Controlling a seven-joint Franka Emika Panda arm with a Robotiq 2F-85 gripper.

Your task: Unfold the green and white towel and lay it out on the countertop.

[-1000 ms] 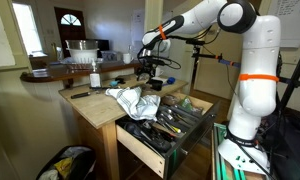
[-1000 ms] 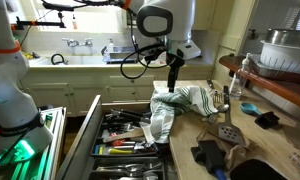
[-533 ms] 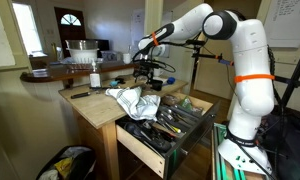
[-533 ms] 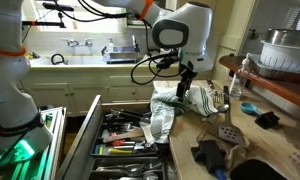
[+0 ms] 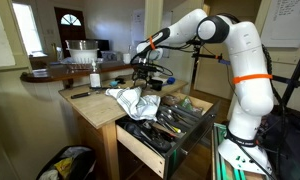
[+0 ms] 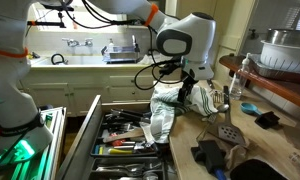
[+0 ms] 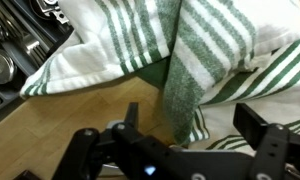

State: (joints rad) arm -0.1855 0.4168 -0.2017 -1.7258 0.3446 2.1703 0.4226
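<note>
I should close my gripper on that fold's near end (image 7: 184, 118) next, because a green-striped fold of the towel already lies between my open fingers.
The green and white towel (image 5: 130, 100) lies crumpled on the countertop (image 5: 90, 110), and one part hangs over the open drawer. It also shows in the other exterior view (image 6: 178, 104) and fills the top of the wrist view (image 7: 190, 50). My gripper (image 5: 147, 76) is low over the towel's far side in both exterior views (image 6: 184, 90). In the wrist view my gripper (image 7: 190, 125) is open, with a hanging green-striped fold between its jaws above bare wood of the countertop (image 7: 70, 115). The fingers do not press on the cloth.
An open drawer (image 5: 165, 125) full of utensils juts out below the top (image 6: 125, 140). The darker bar counter (image 5: 50, 72) with a metal bowl and a colander runs behind. A metal tool (image 6: 228, 131) and dark objects (image 6: 208, 155) lie on the wood near the towel.
My arm has swung over and come down onto the towel. The gripper now straddles a fold. The towel has hardly shifted.
</note>
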